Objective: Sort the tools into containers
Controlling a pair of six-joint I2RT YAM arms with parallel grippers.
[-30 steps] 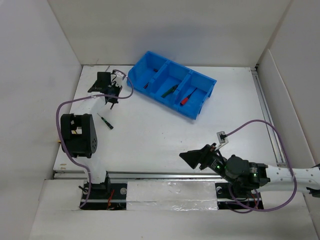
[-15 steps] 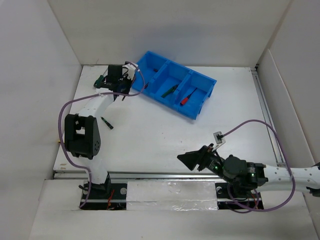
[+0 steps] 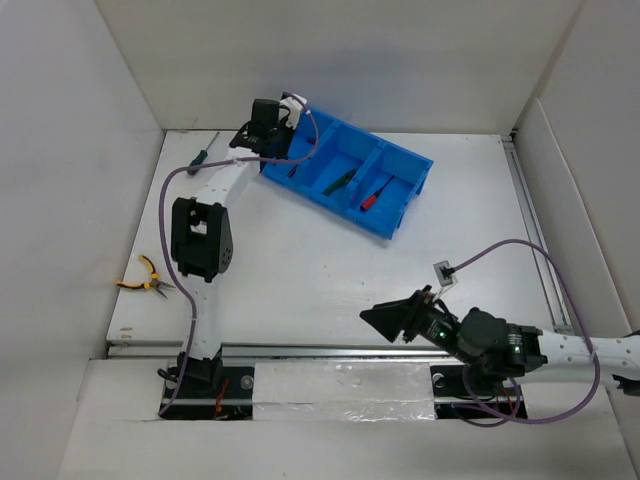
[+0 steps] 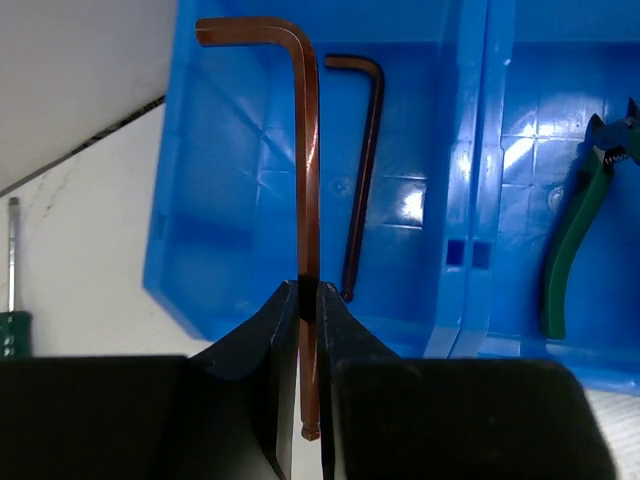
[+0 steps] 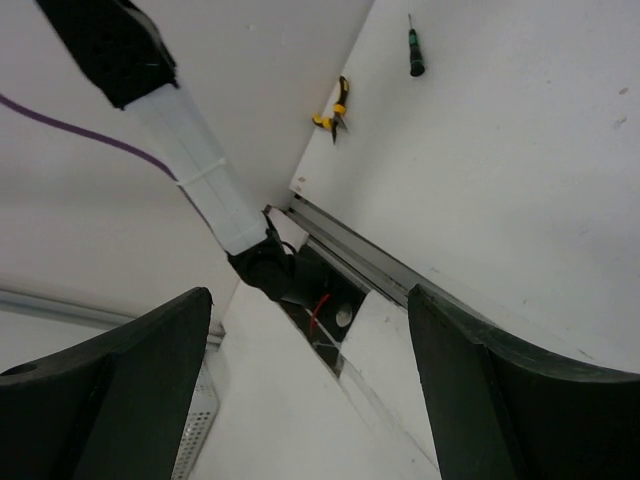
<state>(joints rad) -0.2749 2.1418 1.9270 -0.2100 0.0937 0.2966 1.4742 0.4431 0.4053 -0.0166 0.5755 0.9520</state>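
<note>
A dark hex key already lies in the blue bin's section (image 4: 270, 195) below the left gripper, so the left gripper will next lower the brown hex key (image 4: 310, 150) into it and let go there.
The blue bin (image 3: 400, 160) stands at the back of the table. My left gripper (image 3: 268, 122) hangs over its left compartment, shut on a brown L-shaped hex key (image 4: 310, 150); in the left wrist view the gripper (image 4: 309, 296) pinches the key's long shaft. A dark hex key (image 4: 365, 170) lies in that compartment. Green-handled pliers (image 3: 340, 181) lie in the middle compartment, also in the left wrist view (image 4: 578, 245). A red-handled screwdriver (image 3: 375, 197) lies in the right compartment. My right gripper (image 3: 385, 318) is open and empty, high near the front rail.
A green-handled screwdriver (image 3: 203, 156) lies on the table left of the bin. Yellow-handled pliers (image 3: 145, 281) lie at the table's left edge. The right wrist view shows the pliers (image 5: 335, 112) and a green-handled screwdriver (image 5: 414, 50). White walls enclose the table.
My left arm has swung right from the table's far-left area to the bin's left compartment, uncovering the screwdriver and the yellow pliers. The right arm has barely moved.
</note>
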